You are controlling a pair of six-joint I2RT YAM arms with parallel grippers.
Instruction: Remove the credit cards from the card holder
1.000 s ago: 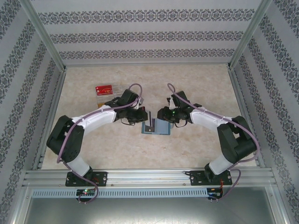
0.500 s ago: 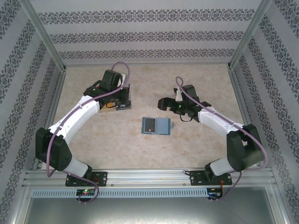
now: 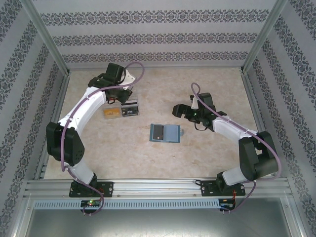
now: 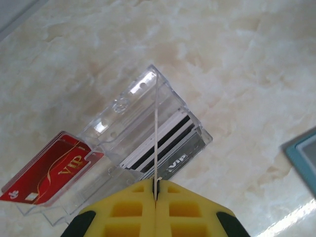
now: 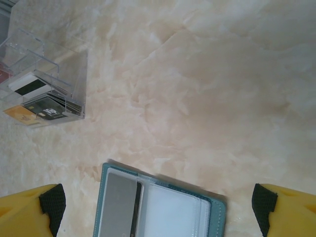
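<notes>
The tray's slot of striped cards is below my left gripper, at an angle to the thin card, so next my gripper needs to turn the card in line, lower it and let go.
The card holder [image 3: 165, 133] lies open and flat mid-table, blue-grey; a grey card [image 5: 118, 205] sits in its left pocket. My left gripper [image 4: 155, 186] is shut on a thin credit card [image 4: 156, 128], seen edge-on, held upright over the clear tray [image 4: 123, 106]. In the top view the left gripper [image 3: 120, 98] hovers at the back left above that tray [image 3: 121, 111]. My right gripper [image 3: 178, 109] is open and empty, just beyond the holder's right end. From the right wrist the holder [image 5: 177, 212] lies below, between the spread fingers [image 5: 29, 212].
The tray holds red VIP cards [image 4: 49, 173], white cards with black stripes, black cards and an orange card [image 3: 111, 112]. Patterned walls and metal rails close in the table on three sides. Marble tabletop [image 5: 197, 89] lies bare between tray and holder.
My left arm swung from the holder to the back-left tray, carrying the card. My right gripper opened and drew back to the right of the holder.
</notes>
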